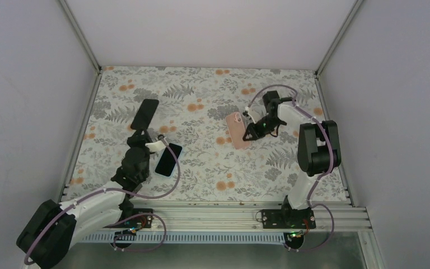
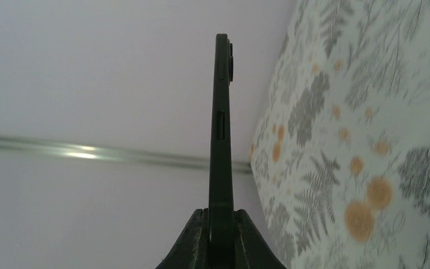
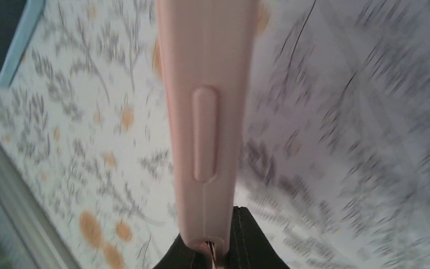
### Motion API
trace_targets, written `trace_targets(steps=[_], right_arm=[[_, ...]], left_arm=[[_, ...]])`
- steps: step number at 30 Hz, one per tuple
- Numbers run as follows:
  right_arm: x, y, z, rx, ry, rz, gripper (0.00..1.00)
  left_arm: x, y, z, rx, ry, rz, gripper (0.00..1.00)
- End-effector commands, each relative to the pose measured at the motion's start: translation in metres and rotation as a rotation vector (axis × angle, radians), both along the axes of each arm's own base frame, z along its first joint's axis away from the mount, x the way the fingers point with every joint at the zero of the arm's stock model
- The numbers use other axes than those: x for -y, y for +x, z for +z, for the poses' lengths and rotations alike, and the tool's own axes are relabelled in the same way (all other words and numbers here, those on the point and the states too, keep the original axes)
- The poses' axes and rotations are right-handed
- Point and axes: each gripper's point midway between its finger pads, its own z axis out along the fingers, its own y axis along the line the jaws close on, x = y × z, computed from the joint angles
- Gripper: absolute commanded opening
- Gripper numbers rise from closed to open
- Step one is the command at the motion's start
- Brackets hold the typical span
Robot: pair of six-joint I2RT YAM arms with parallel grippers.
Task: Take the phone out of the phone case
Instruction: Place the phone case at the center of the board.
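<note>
The dark phone (image 1: 145,114) is apart in my left gripper, so the right gripper lowers the pink phone case slightly back onto the open floral mat next.
My right gripper (image 1: 251,129) is shut on the edge of a pink phone case (image 1: 237,130), held off the floral mat right of centre. In the right wrist view the pink case (image 3: 204,112) is edge-on with a side button, and its end sits between my fingers (image 3: 257,249); a thin edge shows inside its slot. My left gripper (image 1: 140,134) is shut on a dark phone (image 1: 145,114), held up at the left. In the left wrist view the dark phone (image 2: 221,140) stands edge-on between the fingers (image 2: 252,241).
A phone in a light blue case (image 1: 168,159) lies flat on the mat beside the left arm; it also shows in the right wrist view (image 3: 0,39). White walls enclose the mat. A metal rail (image 1: 213,212) runs along the near edge.
</note>
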Motion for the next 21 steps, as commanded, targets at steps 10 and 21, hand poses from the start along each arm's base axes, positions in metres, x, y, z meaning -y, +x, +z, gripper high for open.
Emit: trace_targets(steps=[10, 21], right_arm=[[0.028, -0.031, -0.028, -0.095, 0.000, -0.017, 0.07], [0.063, -0.008, -0.024, 0.005, -0.150, -0.103, 0.69]], left_arm=[[-0.054, -0.016, -0.061, -0.107, 0.109, 0.124, 0.06], [-0.044, -0.022, -0.096, -0.250, 0.131, 0.046, 0.80]])
